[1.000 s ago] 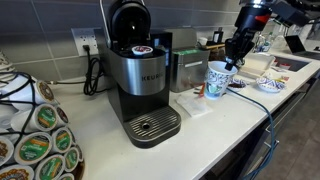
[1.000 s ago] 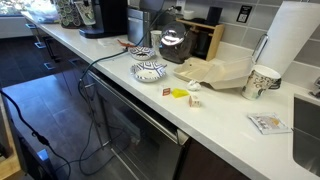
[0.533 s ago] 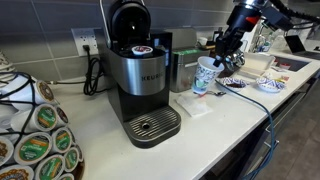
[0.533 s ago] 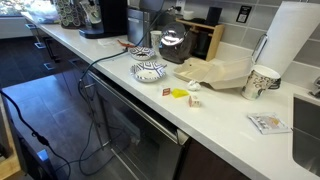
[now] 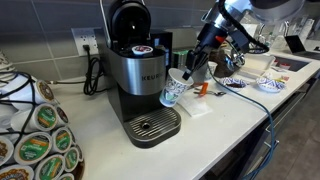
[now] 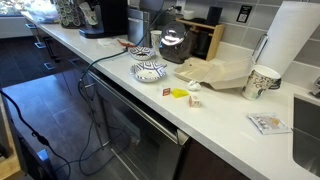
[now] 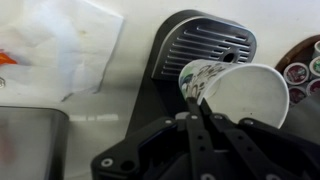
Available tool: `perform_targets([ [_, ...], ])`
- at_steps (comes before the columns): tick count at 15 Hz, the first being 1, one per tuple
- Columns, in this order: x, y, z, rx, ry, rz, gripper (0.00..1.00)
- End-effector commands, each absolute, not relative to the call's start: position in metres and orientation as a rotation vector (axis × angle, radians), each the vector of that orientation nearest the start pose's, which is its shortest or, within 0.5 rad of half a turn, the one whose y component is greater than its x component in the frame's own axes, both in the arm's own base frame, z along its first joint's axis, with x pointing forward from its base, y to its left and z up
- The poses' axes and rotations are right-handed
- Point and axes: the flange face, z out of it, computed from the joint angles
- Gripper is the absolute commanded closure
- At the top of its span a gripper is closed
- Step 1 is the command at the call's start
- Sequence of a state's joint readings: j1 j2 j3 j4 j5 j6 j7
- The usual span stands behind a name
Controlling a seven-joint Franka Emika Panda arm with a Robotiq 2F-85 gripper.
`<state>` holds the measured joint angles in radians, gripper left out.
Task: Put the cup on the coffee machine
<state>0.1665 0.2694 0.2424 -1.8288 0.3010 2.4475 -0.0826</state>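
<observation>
The cup hangs tilted above the level of the drip tray, so my gripper will next lower it toward the drip tray's grate [image 5: 154,125] [image 7: 205,45] and turn it upright before letting go of the cup's rim.
The coffee machine [image 5: 140,85] is brushed silver and black, with its lid up and a grated drip tray [image 5: 150,125] in front. My gripper [image 5: 190,68] is shut on the rim of the white patterned cup [image 5: 176,92]. It holds the cup tilted in the air, just right of the machine and above the tray's level. In the wrist view the cup [image 7: 235,90] lies on its side between the fingertips [image 7: 197,100], with the drip tray grate [image 7: 205,45] beyond it. I do not see the arm in the exterior view along the counter.
A pod carousel [image 5: 40,140] stands at the front left. A steel box container [image 5: 182,58] is behind the cup, and a white napkin [image 5: 195,106] lies below it. A blue-and-white bowl [image 5: 268,84] sits right. A bowl [image 6: 150,71] and another pale cup [image 6: 262,82] stand on the counter.
My gripper has carried the cup to the left and slightly down, from near the bowl to beside the coffee machine. The cup has tipped from upright to tilted.
</observation>
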Motion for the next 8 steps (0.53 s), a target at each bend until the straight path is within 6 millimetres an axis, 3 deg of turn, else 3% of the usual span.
perform_targets([
  [1,0.623,0.264,0.421,-2.699,-0.456,-0.345,0.99],
  [4,0.626,0.268,0.413,-2.726,-0.472,-0.215,0.99],
  [8,0.627,0.276,0.419,-2.753,-0.515,-0.122,0.99],
])
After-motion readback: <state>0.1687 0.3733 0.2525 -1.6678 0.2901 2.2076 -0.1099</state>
